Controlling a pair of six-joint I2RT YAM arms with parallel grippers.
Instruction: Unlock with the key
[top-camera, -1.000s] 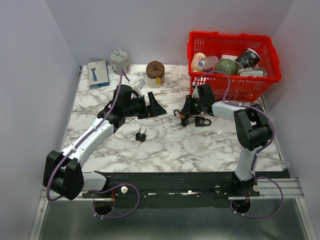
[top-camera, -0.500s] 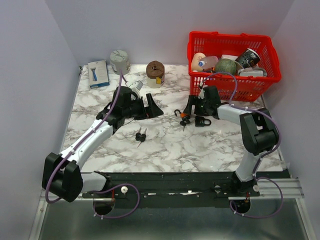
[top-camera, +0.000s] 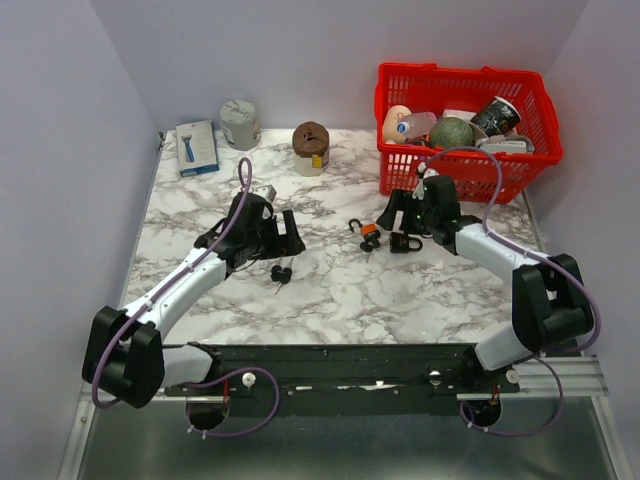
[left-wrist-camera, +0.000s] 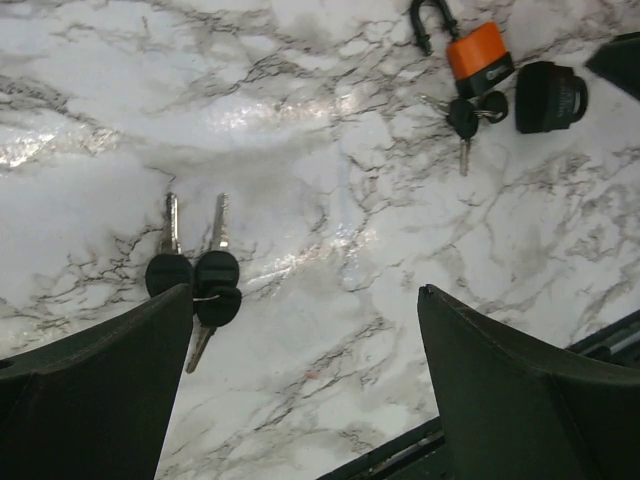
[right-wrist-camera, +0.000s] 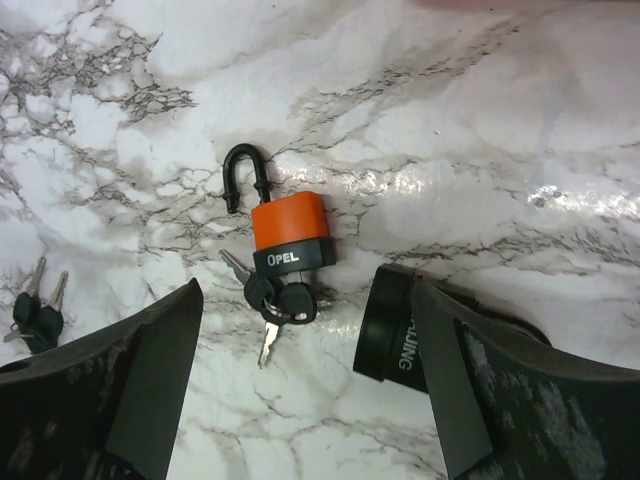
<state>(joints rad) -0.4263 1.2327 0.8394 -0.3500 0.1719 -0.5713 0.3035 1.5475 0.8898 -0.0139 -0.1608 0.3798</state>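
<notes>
The black padlock's body (top-camera: 400, 244) (right-wrist-camera: 400, 328) is below the right gripper, off to the right in the wrist view, so the robot should lower the gripper and shift it that way to straddle the padlock's body.
An orange padlock (top-camera: 368, 231) lies mid-table with its black shackle open and a ring of keys in its keyhole; it shows in the right wrist view (right-wrist-camera: 290, 235) and the left wrist view (left-wrist-camera: 480, 55). A black padlock (top-camera: 405, 242) lies just right of it, against my right finger (right-wrist-camera: 480, 400). A loose bunch of black-headed keys (top-camera: 281, 272) lies to the left, by my left finger (left-wrist-camera: 100, 380). My left gripper (top-camera: 290, 238) is open and empty just above the loose keys (left-wrist-camera: 195, 275). My right gripper (top-camera: 397, 215) is open and empty, just behind the padlocks.
A red basket (top-camera: 450, 172) full of items stands at the back right, close behind the right gripper. A brown jar (top-camera: 311, 147), a grey tin (top-camera: 240, 122) and a blue box (top-camera: 197, 147) stand along the back left.
My left gripper has drawn back toward the near left, closer to the loose keys. My right arm has swung to the right, its gripper moving from the orange padlock toward the black one.
</notes>
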